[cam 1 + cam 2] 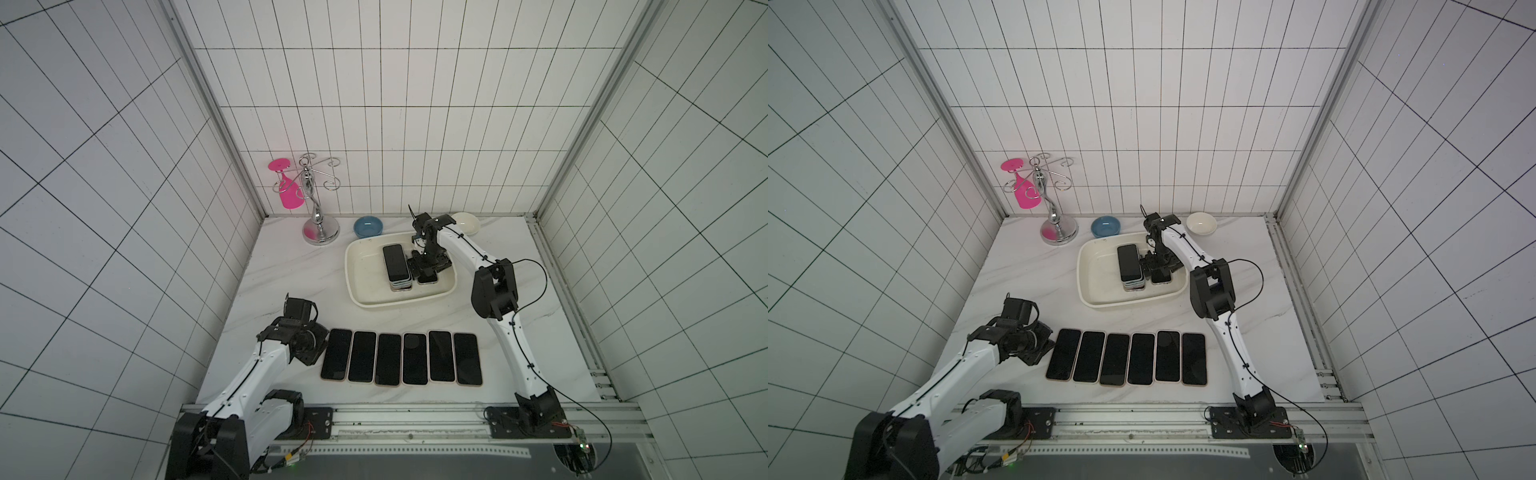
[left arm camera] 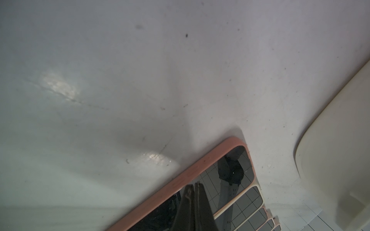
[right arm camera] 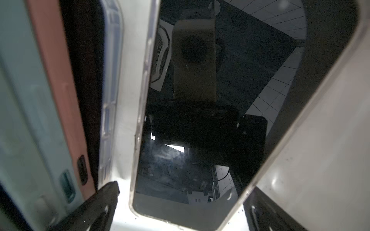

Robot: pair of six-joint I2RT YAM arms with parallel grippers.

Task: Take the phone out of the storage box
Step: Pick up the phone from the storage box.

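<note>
I should move my right gripper slightly away from the stack and close it across the phone's near end (image 1: 428, 277) (image 3: 185, 206), because my open fingers are on either side of the clear-cased phone.
The cream-white storage box (image 1: 353, 286) (image 1: 1084, 286) sits at the back middle of the table. Inside it lies a stack of phones (image 1: 397, 262) (image 1: 1128, 262), with a single clear-cased phone (image 3: 200, 120) (image 1: 428, 279) flat beside it. My right gripper (image 1: 426, 270) (image 3: 183, 189) reaches down into the box, open, with one finger (image 3: 96, 204) between stack and phone and the other on the phone's far side. My left gripper (image 1: 320, 343) (image 2: 195, 186) is shut and empty, hovering over the pink-cased phone (image 2: 220, 170) at the left end of the row.
Several phones (image 1: 401, 358) (image 1: 1127, 358) lie side by side face up near the table's front. A blue bowl (image 1: 368, 227), a white bowl (image 1: 467, 222) and a chrome glass rack (image 1: 318, 224) holding a pink glass (image 1: 286, 187) stand along the back wall.
</note>
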